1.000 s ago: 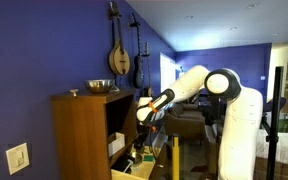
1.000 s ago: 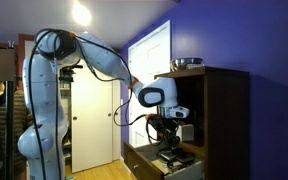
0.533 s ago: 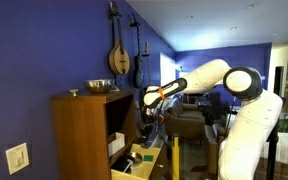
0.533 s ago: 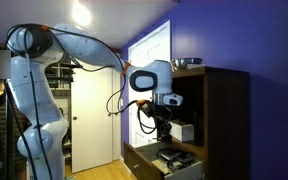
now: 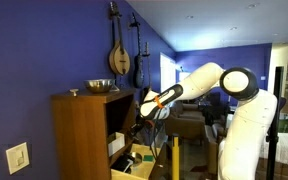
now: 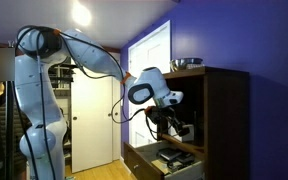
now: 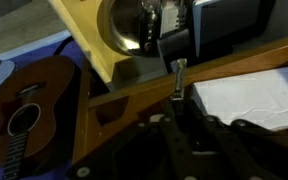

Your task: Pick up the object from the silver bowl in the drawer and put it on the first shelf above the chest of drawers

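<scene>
My gripper moves outward and lowers to the brown shelf board [image 6: 188,146] [image 7: 116,112] next, which lies outward of and below it, since the silvery tip still overhangs the drawer.
My gripper [image 7: 179,92] is shut on a small slim grey object [image 7: 179,70] that sticks out past the fingertips. Beyond it in the wrist view lies the pale wood drawer [image 7: 84,35] with the silver bowl [image 7: 130,25] in it. In both exterior views the gripper [image 5: 140,113] [image 6: 176,126] is tilted toward the open front of the brown chest of drawers [image 5: 79,135] [image 6: 224,120], at the height of the first shelf [image 5: 117,120], above the open drawer [image 5: 134,160] [image 6: 169,160]. A brown wooden board edge [image 7: 114,95] runs under the fingers.
A white box [image 7: 249,95] lies to the right of the fingers. A black box [image 7: 229,25] stands by the bowl. Another silver bowl [image 5: 101,87] [image 6: 187,64] rests on the cabinet top. A guitar [image 7: 24,110] lies below; instruments [image 5: 118,50] hang on the blue wall.
The gripper rose out of the drawer, then tilted and moved in toward the cabinet's shelf opening. The arm's elbow swung back.
</scene>
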### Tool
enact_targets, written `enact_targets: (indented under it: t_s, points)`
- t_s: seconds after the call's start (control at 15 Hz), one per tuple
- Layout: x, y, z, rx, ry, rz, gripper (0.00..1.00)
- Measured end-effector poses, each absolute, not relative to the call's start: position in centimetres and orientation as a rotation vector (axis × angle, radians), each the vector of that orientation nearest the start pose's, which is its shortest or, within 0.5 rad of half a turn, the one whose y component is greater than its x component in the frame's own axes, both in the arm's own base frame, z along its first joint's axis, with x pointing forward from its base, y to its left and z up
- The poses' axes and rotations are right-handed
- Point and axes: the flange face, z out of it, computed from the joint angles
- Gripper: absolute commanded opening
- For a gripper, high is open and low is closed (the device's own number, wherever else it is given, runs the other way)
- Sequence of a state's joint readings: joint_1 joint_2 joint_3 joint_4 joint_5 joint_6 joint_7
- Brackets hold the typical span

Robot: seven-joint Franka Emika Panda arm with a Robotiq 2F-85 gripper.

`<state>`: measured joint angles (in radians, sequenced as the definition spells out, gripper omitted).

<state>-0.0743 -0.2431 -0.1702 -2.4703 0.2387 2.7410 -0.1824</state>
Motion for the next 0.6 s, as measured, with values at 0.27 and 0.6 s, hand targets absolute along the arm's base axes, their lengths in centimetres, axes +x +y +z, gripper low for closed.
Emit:
enact_targets:
  t_s: [0.27,0.6]
  points:
    - [49.0,-12.9,40.3,-2.963,0.410,-0.915,0.05]
    - [51.1,-13.2,38.3,-3.001,0.365,-1.043,0.05]
